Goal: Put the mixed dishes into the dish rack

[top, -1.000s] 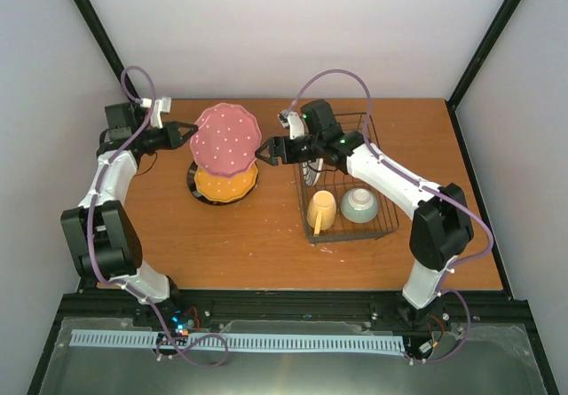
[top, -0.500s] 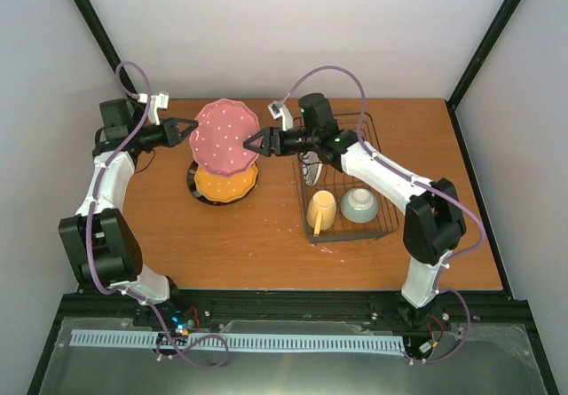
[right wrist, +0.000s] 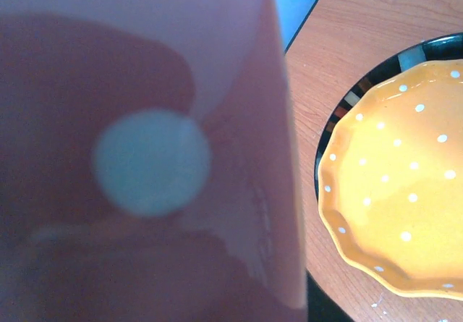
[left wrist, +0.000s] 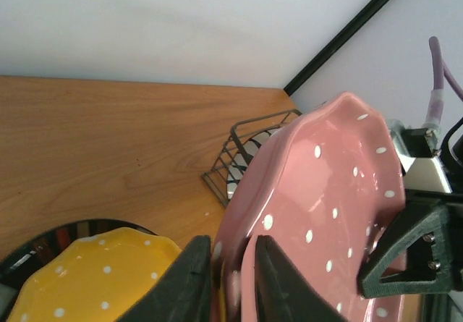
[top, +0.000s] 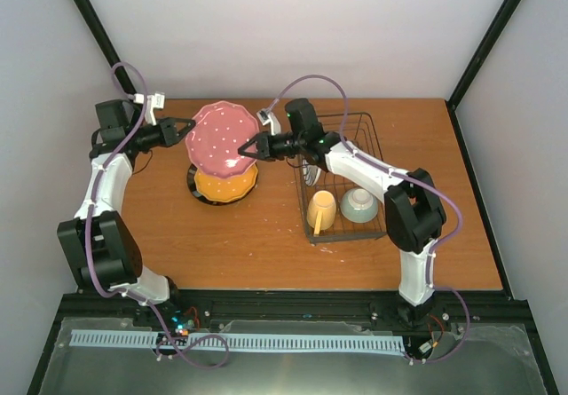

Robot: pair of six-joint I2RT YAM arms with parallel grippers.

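Observation:
I need to carry the pink plate with my right gripper to open rack [top: 373, 142] space beside the striped plate, to its right in the top view, then lower the pink plate and let it go.
The pink speckled plate [top: 222, 138] hangs tilted above the table, over the orange dotted dark-rimmed plate [top: 226, 185], which lies flat. My left gripper [top: 188, 130] is shut on the pink plate's left rim; in the left wrist view the rim sits between the fingers [left wrist: 195, 278]. My right gripper [top: 251, 145] is pinched on the plate's right rim, and the pink plate [right wrist: 145, 155] covers the left two thirds of the right wrist view and hides the fingers. The dish rack [top: 373, 142] holds the striped plate [top: 309, 173] upright, the yellow mug [top: 321, 209] and the green bowl [top: 359, 205].
The orange plate [right wrist: 398, 184] lies just below and right of the pink one in the right wrist view. The rack [left wrist: 224, 155] stands beyond the pink plate [left wrist: 325, 206] in the left wrist view. White walls with black frame posts close in the table's back and sides.
My right gripper has moved left onto the pink plate's right rim and its jaws have closed there. The left gripper has kept its grip and the plate has shifted slightly left.

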